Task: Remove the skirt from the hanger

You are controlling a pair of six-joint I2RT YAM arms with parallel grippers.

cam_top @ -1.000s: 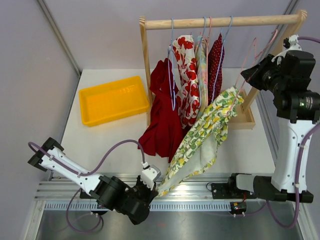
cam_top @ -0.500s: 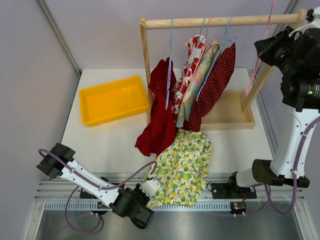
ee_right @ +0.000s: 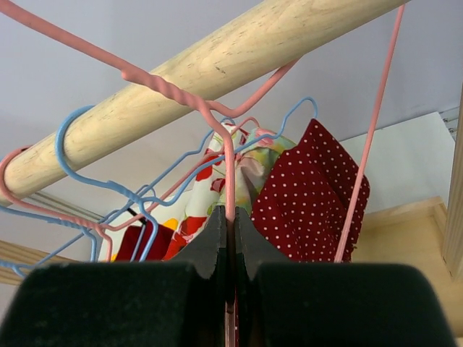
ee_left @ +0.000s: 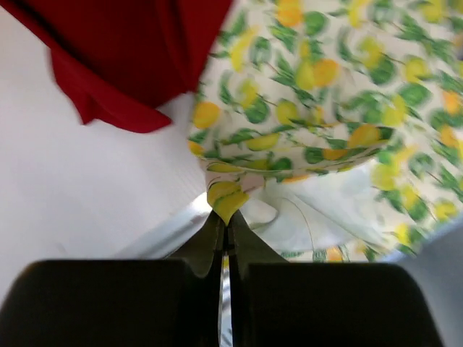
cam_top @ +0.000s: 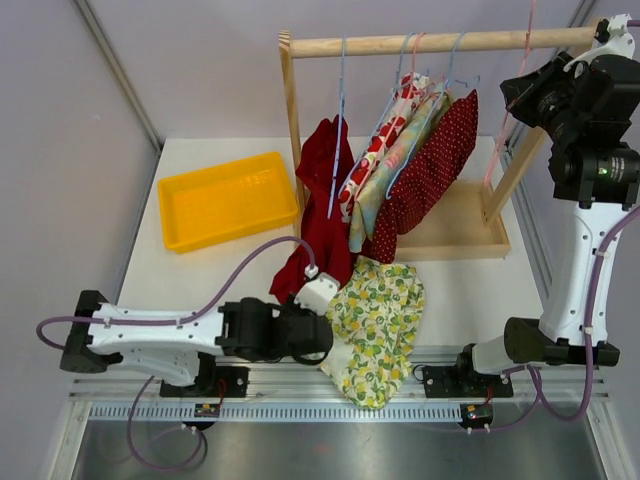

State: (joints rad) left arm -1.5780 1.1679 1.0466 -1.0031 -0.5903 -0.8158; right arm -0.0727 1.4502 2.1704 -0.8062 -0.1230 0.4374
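Observation:
My right gripper holds the pink hanger [cam_top: 505, 125] and will next lower it down beside the end of the wooden bar.
The skirt [cam_top: 378, 312], white with a lemon print, lies crumpled on the table in front of the rack, hanging slightly over the near edge. My left gripper [cam_top: 330, 338] is shut on its left hem. In the left wrist view, a yellow fold of the skirt [ee_left: 325, 108] is pinched between the tips of that gripper [ee_left: 226, 215]. The bare pink wire hanger [cam_top: 505, 125] hangs at the right end of the wooden rail [cam_top: 430, 43]. High beside the rail, my right gripper [cam_top: 517, 97] holds it. The right wrist view shows the gripper [ee_right: 231, 213] shut on the pink hanger's wire [ee_right: 228, 166].
A yellow tray [cam_top: 228, 200] sits at the back left. On blue hangers hang a red garment [cam_top: 320, 240], a floral one [cam_top: 375, 165] and a red polka-dot one [cam_top: 430, 180], all swung leftwards. The rack's wooden base [cam_top: 460, 235] and left post [cam_top: 292, 130] stand behind the skirt.
The skirt was stretched between the pink hanger and my left gripper; it slid off and dropped onto the table. My right gripper rose with the bare hanger. The hanging clothes swung left.

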